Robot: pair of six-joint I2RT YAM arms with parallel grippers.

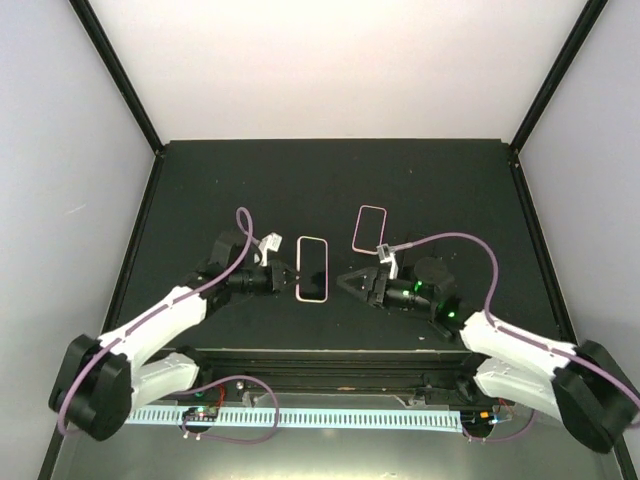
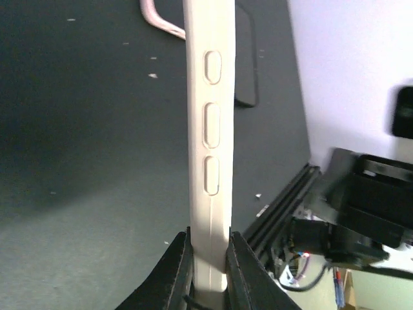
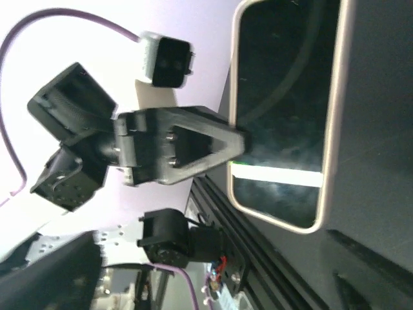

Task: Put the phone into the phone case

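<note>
The phone is still hanging clear of the table. My left gripper will next go down to the bare tabletop beneath the phone (image 1: 313,268) and let go of the phone there.
The phone (image 1: 313,268) has a glossy black screen and a pale pink edge. My left gripper (image 1: 290,278) is shut on its left long edge and holds it screen-up. The left wrist view shows that edge (image 2: 210,129) with three moulded buttons, clamped between both fingers (image 2: 177,271). The right wrist view shows the screen (image 3: 284,116) with the left gripper (image 3: 193,145) at its side. The phone case (image 1: 369,230), a thin pink outline with a dark inside, lies flat just right of and behind the phone. Its rim shows in the left wrist view (image 2: 158,19). My right gripper (image 1: 345,281) is open and empty, right of the phone.
The black table (image 1: 330,180) has raised black side rails and a metal rail along its near edge (image 1: 330,355). White walls stand on three sides. Purple cables loop over both arms. Both arms reach inward towards the table's middle.
</note>
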